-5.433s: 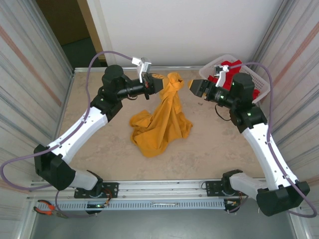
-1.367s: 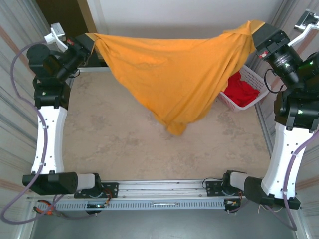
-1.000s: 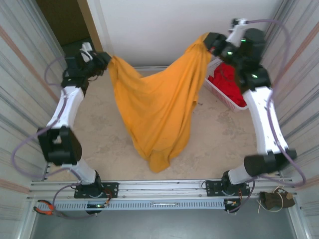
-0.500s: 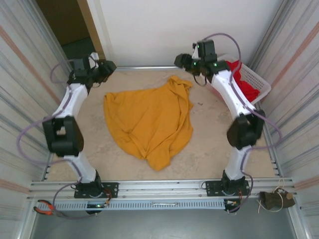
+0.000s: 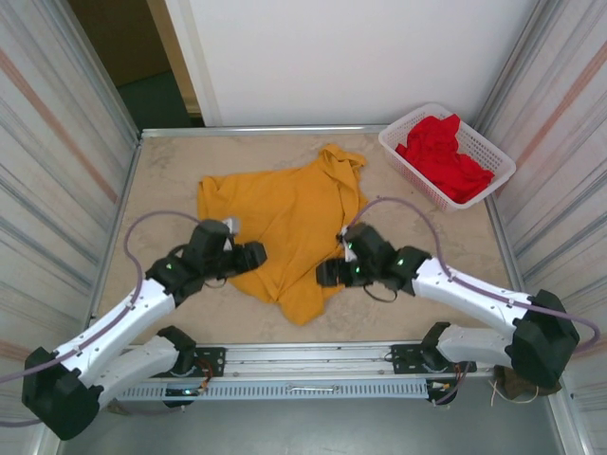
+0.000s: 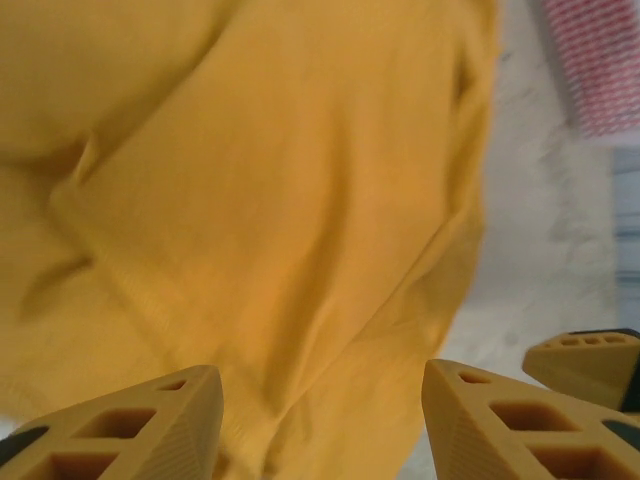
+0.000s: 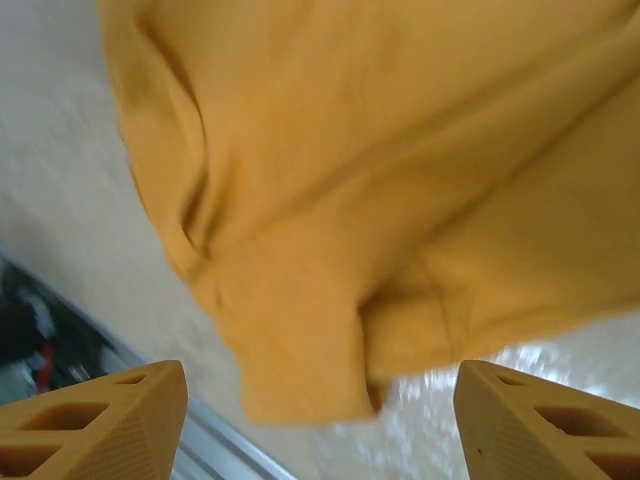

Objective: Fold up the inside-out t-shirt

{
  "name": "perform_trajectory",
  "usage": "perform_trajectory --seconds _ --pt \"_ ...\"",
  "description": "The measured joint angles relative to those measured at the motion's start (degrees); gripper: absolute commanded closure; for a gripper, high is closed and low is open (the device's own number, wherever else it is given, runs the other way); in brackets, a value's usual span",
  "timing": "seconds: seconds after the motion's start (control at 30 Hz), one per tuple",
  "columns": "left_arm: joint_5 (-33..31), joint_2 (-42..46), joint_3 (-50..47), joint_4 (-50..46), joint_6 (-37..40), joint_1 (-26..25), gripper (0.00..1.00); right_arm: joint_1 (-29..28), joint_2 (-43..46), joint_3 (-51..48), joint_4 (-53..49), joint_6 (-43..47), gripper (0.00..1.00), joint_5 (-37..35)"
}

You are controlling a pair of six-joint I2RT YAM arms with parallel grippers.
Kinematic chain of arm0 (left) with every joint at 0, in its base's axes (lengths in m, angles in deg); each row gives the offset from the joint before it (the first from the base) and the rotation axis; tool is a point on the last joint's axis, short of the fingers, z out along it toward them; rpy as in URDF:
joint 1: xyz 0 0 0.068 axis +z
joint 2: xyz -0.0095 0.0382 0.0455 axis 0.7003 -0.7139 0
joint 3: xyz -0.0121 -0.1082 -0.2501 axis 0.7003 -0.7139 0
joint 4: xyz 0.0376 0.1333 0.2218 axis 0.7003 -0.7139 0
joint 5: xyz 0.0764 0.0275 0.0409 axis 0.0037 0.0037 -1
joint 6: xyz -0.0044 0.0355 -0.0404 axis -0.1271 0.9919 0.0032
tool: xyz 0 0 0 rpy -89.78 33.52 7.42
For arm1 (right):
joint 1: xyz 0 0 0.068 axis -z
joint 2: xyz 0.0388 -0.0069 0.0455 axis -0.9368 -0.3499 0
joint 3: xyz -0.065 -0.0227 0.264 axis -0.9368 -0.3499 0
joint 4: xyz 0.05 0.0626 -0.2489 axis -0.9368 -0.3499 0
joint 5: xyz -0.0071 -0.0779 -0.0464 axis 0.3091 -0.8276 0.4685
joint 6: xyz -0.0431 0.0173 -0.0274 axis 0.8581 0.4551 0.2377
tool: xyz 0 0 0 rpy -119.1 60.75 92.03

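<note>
I will next move my right gripper back and down, until it comes onto the shirt's edge by the shirt's tapering near point.
The inside-out t-shirt [image 5: 285, 218] is plain mustard yellow and lies loosely spread and creased on the table, tapering to a point toward the near edge. My left gripper [image 5: 254, 256] hovers over its near left part, jaws open, with only cloth [image 6: 260, 200] beneath and nothing between the fingers [image 6: 150, 430]. At the shirt's near right edge my right gripper [image 5: 327, 274] is also open and empty. Its wrist view looks down on the shirt's lower corner [image 7: 300, 370]. No print shows on the shirt.
A white basket [image 5: 410, 172] holding a red garment [image 5: 438, 152] stands at the back right corner. Bare stone-patterned table [image 5: 427, 237] surrounds the shirt. The metal rail [image 5: 303, 355] runs along the near edge, and walls close in left and right.
The shirt was held up stretched between both grippers; both let go, and it now lies on the table. Both arms swung from the back down to the shirt's near end.
</note>
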Motion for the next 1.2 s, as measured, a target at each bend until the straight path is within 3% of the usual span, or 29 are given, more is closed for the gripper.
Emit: perform_trajectory --seconds 0.17,0.43,0.5,0.57,0.63,0.67,0.7,0.73,0.77,0.87,0.97,1.07,1.2 --pt "-3.02 -3.76 -5.70 1.62 -5.46 -6.16 0.43 -7.15 -4.09 -3.52 4.70 -3.50 0.31 -1.11" --pt "-4.57 -13.00 -5.62 7.93 -7.39 -10.14 0.42 -10.38 -15.02 -3.45 12.66 -6.05 0.34 -2.10" --pt "-4.79 -14.27 -5.60 9.03 -7.39 -10.16 0.42 -10.38 -16.44 -3.45 13.57 -6.19 0.42 -2.25" --pt "-5.05 -15.74 -5.57 10.38 -7.39 -10.16 0.43 -10.36 -16.79 -3.45 13.77 -6.73 0.57 -2.43" --pt "-5.07 -17.51 -5.51 11.74 -7.52 -10.16 0.54 -10.36 -16.87 -3.45 14.29 -7.02 0.81 -2.43" --pt "-5.09 -18.38 -5.51 12.39 -7.48 -10.16 0.65 -10.36 -16.85 -3.43 14.27 -7.28 0.92 -2.45" --pt "-5.11 -19.28 -5.49 12.85 -7.34 -10.16 0.83 -10.27 -16.65 -3.43 14.14 -7.19 1.00 -2.45" --pt "-5.09 -20.09 -5.35 13.14 -7.32 -10.16 0.97 -9.94 -16.13 -3.43 13.70 -7.21 1.00 -2.40" --pt "-5.11 -20.48 -5.25 13.14 -7.13 -10.16 1.00 -9.53 -15.39 -3.43 13.20 -7.13 1.00 -2.40" --pt "-5.27 -19.56 -4.07 11.76 -5.86 -9.05 1.00 -5.88 -9.53 -3.39 9.29 -5.90 1.00 -2.67" --pt "-4.98 -14.64 -2.01 9.22 -4.11 -4.63 1.00 1.53 0.20 -2.19 2.69 -3.76 1.00 -3.58" --pt "-3.76 -7.06 1.07 6.45 -1.62 3.08 1.00 13.27 10.51 1.60 -4.61 -1.11 1.00 -3.91" --pt "1.77 0.57 5.73 4.63 1.66 17.59 1.00 29.66 19.23 10.01 -13.46 3.15 1.00 -3.30"
